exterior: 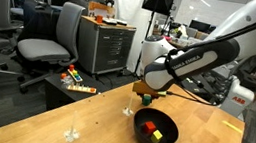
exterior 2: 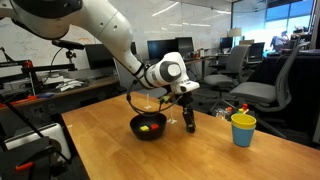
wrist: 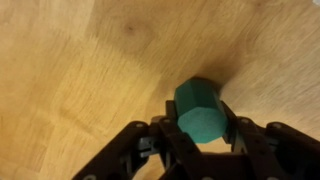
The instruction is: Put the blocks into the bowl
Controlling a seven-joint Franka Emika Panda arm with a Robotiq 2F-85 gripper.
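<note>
My gripper is low and the black bowl point(exterior: 166, 140) stands back from it, so I need to lift above the bowl's rim, move back over its open inside, lower and release the dark green block.
My gripper point(wrist: 203, 128) is shut on the dark green block point(wrist: 203, 110), which sits between the two black fingers over the wooden table. In both exterior views the gripper point(exterior: 148, 98) point(exterior 2: 188, 123) hangs low over the table just beside the black bowl point(exterior: 166, 140) point(exterior 2: 148, 136), not over it. The red-orange block point(exterior: 148, 128) point(exterior 2: 155, 127) and the yellow block point(exterior: 156, 136) point(exterior 2: 147, 127) lie inside the bowl.
A yellow cup point(exterior 2: 243, 130) stands on the table beyond the gripper. Small thin white pieces point(exterior: 128, 109) point(exterior: 72, 132) stand on the tabletop point(exterior: 81, 116). Office chairs point(exterior: 50, 35), a cabinet point(exterior: 107, 43) and a low box of toys point(exterior: 74, 82) lie beyond the table edge.
</note>
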